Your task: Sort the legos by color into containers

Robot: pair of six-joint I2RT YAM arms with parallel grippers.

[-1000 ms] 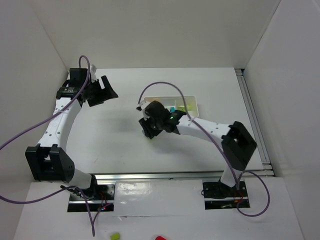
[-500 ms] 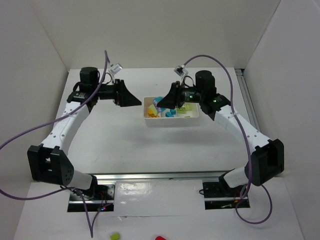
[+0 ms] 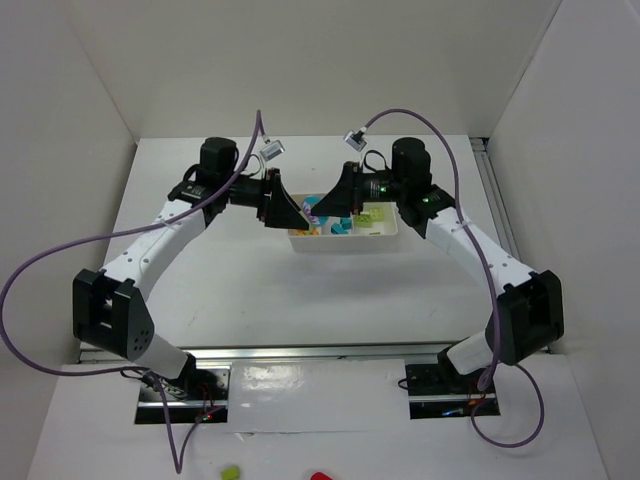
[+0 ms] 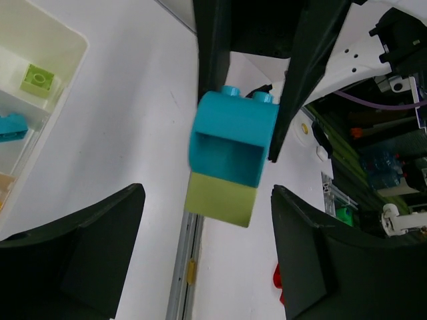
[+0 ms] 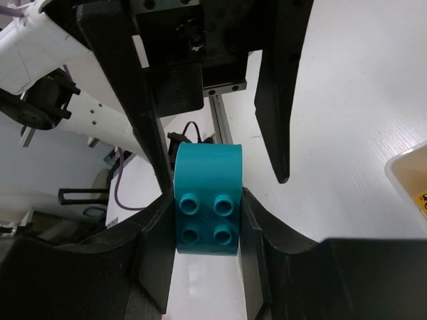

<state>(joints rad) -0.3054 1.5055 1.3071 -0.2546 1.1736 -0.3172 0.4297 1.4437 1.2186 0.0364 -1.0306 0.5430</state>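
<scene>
The middle section with matching cyan legos is below my right gripper, to its right in the top view. Next I will move it over, turn it downward, lower it and release.
My right gripper (image 5: 207, 200) is shut on a cyan-blue lego (image 5: 207, 213), studs facing its camera. In the left wrist view that cyan lego (image 4: 233, 137) has a lime green lego (image 4: 220, 200) stuck to its end. My left gripper (image 4: 207, 193) is open, its fingers on either side of the lime end and apart from it. Both grippers meet above the left end of the white tray (image 3: 345, 244): the left gripper (image 3: 288, 212) and the right gripper (image 3: 320, 208). The tray holds orange-yellow legos (image 3: 305, 229) on the left, cyan ones (image 3: 343, 226) in the middle and lime ones (image 3: 375, 213) on the right.
White walls close in the table at the back and both sides. A metal rail (image 3: 300, 350) runs along the near edge. A lime piece (image 3: 231, 470) and a red piece (image 3: 320, 477) lie below the table. Purple cables loop off both arms.
My right arm lifted from the middle of the table to above the tray with the legos. My left arm swung right until its open fingers reached the right gripper.
</scene>
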